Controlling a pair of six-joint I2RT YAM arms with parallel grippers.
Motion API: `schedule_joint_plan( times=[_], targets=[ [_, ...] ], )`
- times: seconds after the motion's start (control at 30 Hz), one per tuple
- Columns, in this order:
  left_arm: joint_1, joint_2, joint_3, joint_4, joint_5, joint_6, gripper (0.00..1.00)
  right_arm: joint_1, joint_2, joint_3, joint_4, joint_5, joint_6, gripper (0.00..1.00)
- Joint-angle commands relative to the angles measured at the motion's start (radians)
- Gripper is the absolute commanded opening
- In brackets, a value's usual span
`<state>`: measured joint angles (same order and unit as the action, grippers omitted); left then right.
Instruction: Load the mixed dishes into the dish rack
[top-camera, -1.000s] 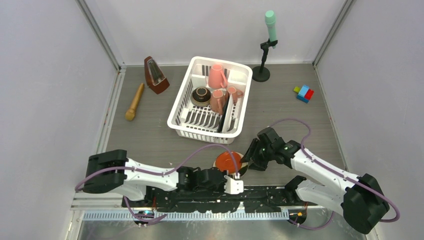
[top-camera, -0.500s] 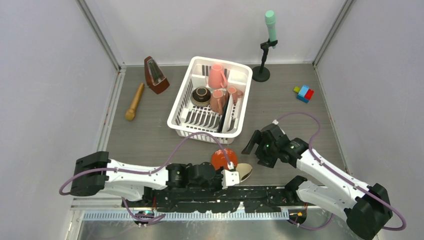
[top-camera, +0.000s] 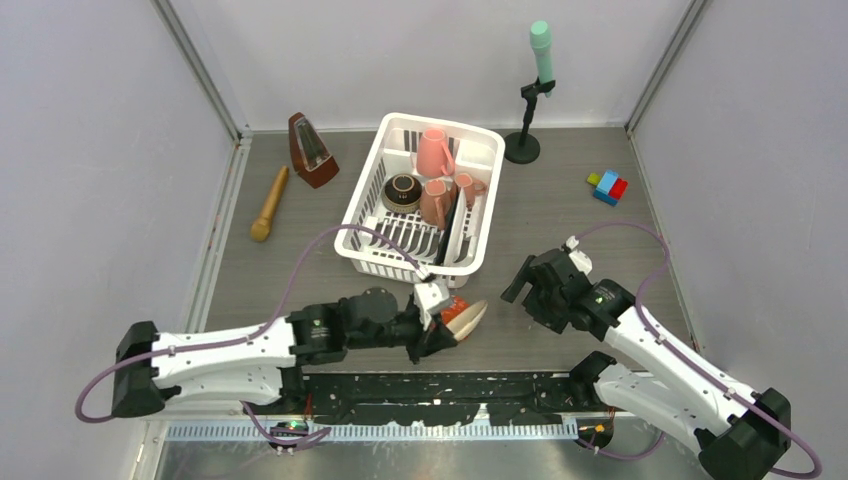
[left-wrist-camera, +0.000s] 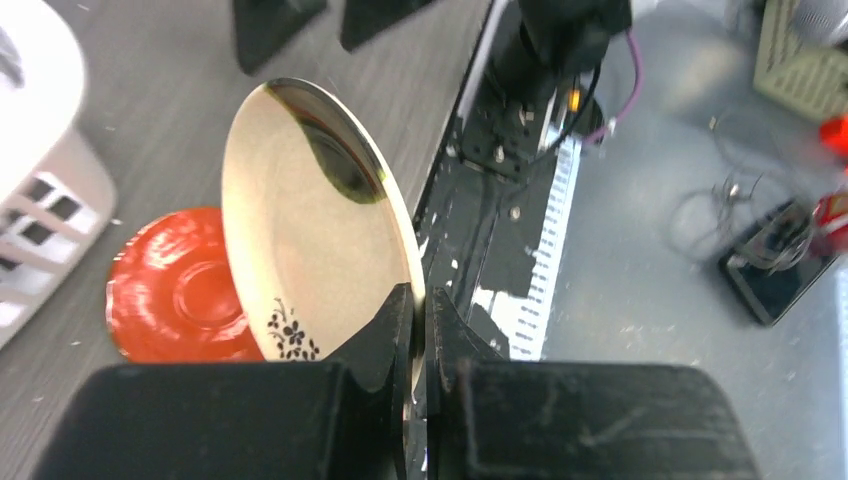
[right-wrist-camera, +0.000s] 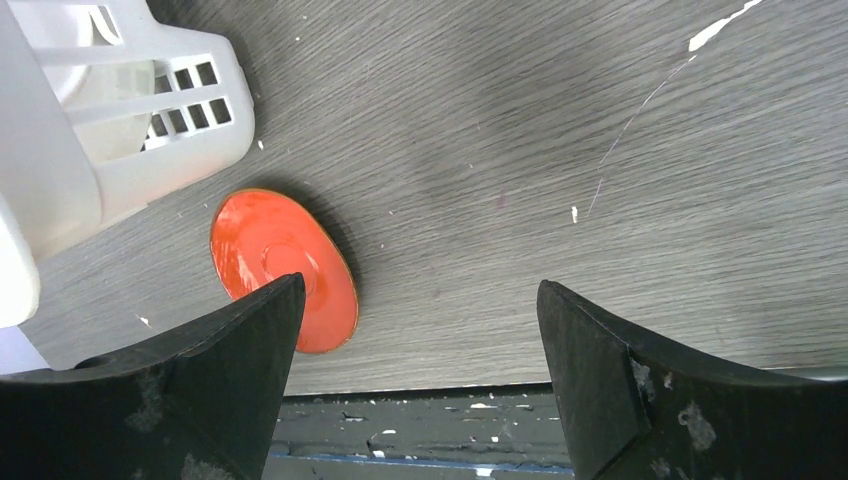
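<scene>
The rack slots (top-camera: 421, 239) beside the upright large plate are empty, so my left gripper will next swing outward, lower the cream plate (top-camera: 472, 316) into them and let it go.
My left gripper (left-wrist-camera: 420, 300) is shut on the rim of a small cream plate (left-wrist-camera: 310, 210) with a black flower mark and holds it tilted on edge above the table. In the top view the gripper (top-camera: 447, 325) and plate (top-camera: 472, 316) are just in front of the dish rack (top-camera: 372, 222). A red saucer (right-wrist-camera: 285, 270) lies flat on the table below, by the rack's near corner. My right gripper (right-wrist-camera: 420, 288) is open and empty, to the right of the saucer (top-camera: 455, 308). The rack holds pink mugs (top-camera: 434, 152), a brown bowl (top-camera: 402, 190) and an upright large plate (top-camera: 462, 228).
A wooden stick (top-camera: 269, 203) and a brown metronome (top-camera: 311, 150) lie left of the rack. A green-topped stand (top-camera: 530, 100) is behind the rack on the right. Toy blocks (top-camera: 607, 186) sit at the far right. The black base rail (top-camera: 450, 385) runs along the near edge.
My left gripper has drawn the cream plate out from under the red saucer and raised it almost straight up. My right gripper has drawn back to the right, away from the plate.
</scene>
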<state>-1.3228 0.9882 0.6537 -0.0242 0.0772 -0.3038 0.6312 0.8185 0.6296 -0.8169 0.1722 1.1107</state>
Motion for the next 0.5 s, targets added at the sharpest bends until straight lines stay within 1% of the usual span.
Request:
schedule_joint_plan(
  times=[0.0, 0.07, 0.13, 0.23, 0.3, 0.37, 0.47],
  targets=[
    [0.054, -0.114, 0.145, -0.201, -0.028, -0.101, 0.00, 0.004, -0.013, 0.035, -0.023, 0.066, 0.026, 0.93],
    [0.080, -0.152, 0.197, -0.277, -0.040, -0.114, 0.00, 0.004, -0.010, 0.034, -0.021, 0.066, 0.029, 0.93],
    [0.120, -0.163, 0.274, -0.414, -0.066, -0.126, 0.00, 0.004, -0.004, 0.035, -0.016, 0.063, 0.030, 0.93],
    [0.202, -0.119, 0.437, -0.629, -0.069, -0.133, 0.00, 0.004, 0.004, 0.035, -0.010, 0.058, 0.029, 0.93],
    [0.267, -0.091, 0.530, -0.739, -0.068, -0.134, 0.00, 0.004, 0.006, 0.036, -0.005, 0.057, 0.028, 0.92],
    [0.314, -0.074, 0.592, -0.792, -0.066, -0.125, 0.00, 0.004, 0.008, 0.035, -0.002, 0.054, 0.025, 0.92],
    [0.379, -0.066, 0.635, -0.780, -0.064, -0.097, 0.00, 0.004, 0.007, 0.029, 0.005, 0.054, 0.021, 0.92]
  ],
)
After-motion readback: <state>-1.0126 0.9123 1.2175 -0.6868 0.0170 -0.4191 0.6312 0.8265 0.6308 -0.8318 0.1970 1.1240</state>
